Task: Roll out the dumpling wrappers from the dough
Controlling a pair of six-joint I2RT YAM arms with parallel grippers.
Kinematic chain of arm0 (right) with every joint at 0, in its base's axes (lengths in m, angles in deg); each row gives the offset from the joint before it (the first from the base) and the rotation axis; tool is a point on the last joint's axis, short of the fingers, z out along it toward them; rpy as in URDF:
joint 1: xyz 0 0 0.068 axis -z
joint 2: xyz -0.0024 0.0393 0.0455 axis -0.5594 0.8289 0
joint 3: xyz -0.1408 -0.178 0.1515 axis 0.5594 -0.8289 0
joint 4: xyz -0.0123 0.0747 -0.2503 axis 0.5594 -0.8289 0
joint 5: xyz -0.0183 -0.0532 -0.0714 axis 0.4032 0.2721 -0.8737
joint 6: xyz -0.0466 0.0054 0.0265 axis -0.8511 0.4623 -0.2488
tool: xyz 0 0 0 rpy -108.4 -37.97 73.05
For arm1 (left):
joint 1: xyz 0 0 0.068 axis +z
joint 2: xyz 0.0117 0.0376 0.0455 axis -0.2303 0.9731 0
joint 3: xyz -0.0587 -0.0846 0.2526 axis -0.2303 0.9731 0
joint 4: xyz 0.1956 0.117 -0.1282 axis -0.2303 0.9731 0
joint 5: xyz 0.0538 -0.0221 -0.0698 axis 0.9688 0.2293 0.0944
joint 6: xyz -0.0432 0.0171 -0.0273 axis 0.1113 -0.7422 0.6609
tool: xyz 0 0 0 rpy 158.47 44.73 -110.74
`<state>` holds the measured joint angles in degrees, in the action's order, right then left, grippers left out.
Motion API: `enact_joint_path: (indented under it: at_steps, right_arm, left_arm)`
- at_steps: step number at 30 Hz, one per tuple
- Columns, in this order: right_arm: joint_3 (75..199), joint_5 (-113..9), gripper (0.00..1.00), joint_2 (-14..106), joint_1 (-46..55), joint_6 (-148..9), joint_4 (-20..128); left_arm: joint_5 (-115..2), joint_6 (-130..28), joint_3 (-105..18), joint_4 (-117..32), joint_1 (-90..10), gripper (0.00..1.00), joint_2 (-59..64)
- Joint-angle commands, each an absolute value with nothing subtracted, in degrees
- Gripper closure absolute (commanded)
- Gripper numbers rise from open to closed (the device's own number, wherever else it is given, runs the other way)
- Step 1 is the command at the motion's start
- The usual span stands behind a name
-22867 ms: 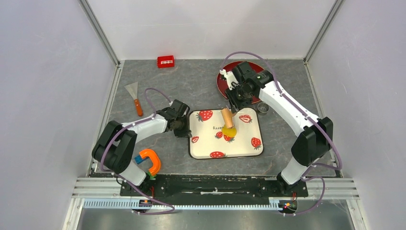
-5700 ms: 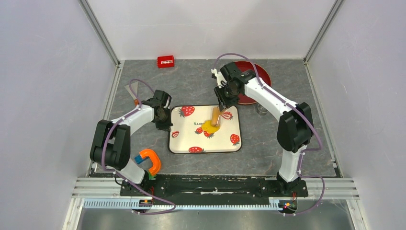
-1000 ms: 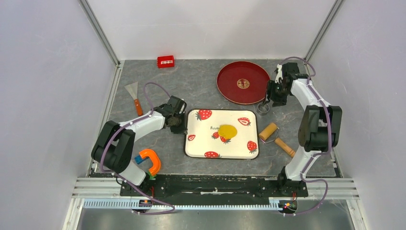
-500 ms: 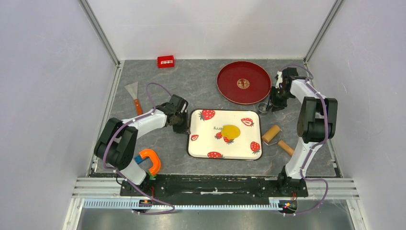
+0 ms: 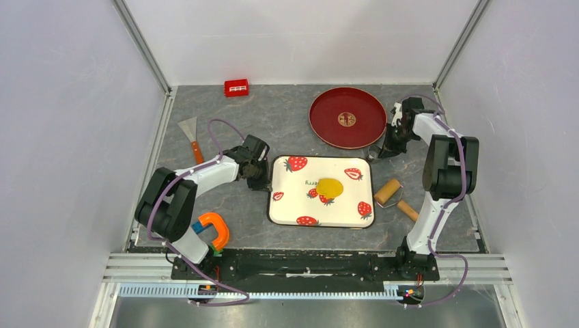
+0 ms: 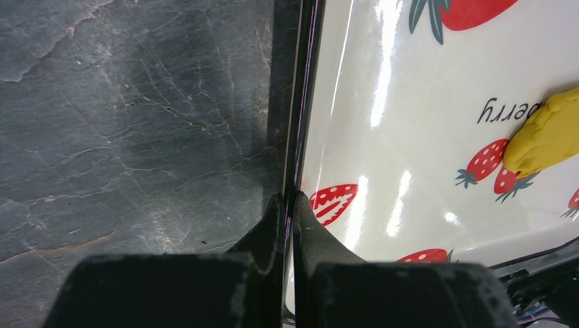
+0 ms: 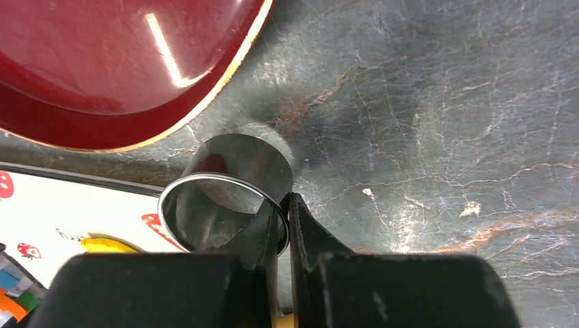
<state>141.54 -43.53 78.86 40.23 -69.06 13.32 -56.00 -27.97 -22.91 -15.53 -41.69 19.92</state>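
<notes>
My right gripper carries the cutter (image 7: 239,158) back onto the yellow dough (image 7: 109,245) next and lets go, since the dough lies flat to its left in the top view.
The yellow dough (image 5: 330,186) lies as a flat oval patch on the strawberry-print board (image 5: 341,207); it also shows at the right edge of the left wrist view as dough (image 6: 549,133). No dumpling wrappers are in view. My left gripper (image 5: 261,176) is shut on the board's left rim, one finger on each side of the board's edge (image 6: 295,137). My right gripper (image 5: 384,148) is shut on the wall of a metal ring cutter (image 7: 239,158), one finger inside it and one outside. The cutter stands on the table between the board's far right corner and the red plate (image 5: 347,117).
The wooden roller (image 5: 386,190) lies on the table right of the board. A scraper (image 5: 191,133) lies at the left, a small red box (image 5: 236,87) at the back, and an orange clamp (image 5: 213,229) near the left arm's base. The red plate's rim (image 7: 205,102) is close to the cutter.
My right gripper has closed onto the ring cutter's wall. The board with the dough has slid slightly to the right in the left gripper's hold.
</notes>
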Motion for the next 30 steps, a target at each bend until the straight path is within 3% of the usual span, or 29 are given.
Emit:
enact_joint_path:
  at_steps: [1, 10, 19, 30]
  right_arm:
    - [146.12, -42.06, 1.0, 76.75, 40.34, -68.85, 13.05]
    - [150.07, -40.72, 1.0, 70.56, 38.43, -69.69, 8.34]
    - [148.22, -44.24, 1.0, 65.64, 24.39, -73.23, 4.03]
    - [130.54, -44.96, 1.0, 56.91, 11.82, -75.49, 9.92]
  left_arm:
    - [-49.83, -25.18, -20.05, -9.3, -42.23, 0.98, 23.49]
    - [-48.68, -24.59, -20.12, -8.84, -41.55, 0.98, 23.32]
    - [-48.69, -24.44, -19.95, -8.72, -41.18, 0.98, 23.02]
    - [-51.02, -24.71, -18.83, -10.46, -41.18, 0.98, 23.03]
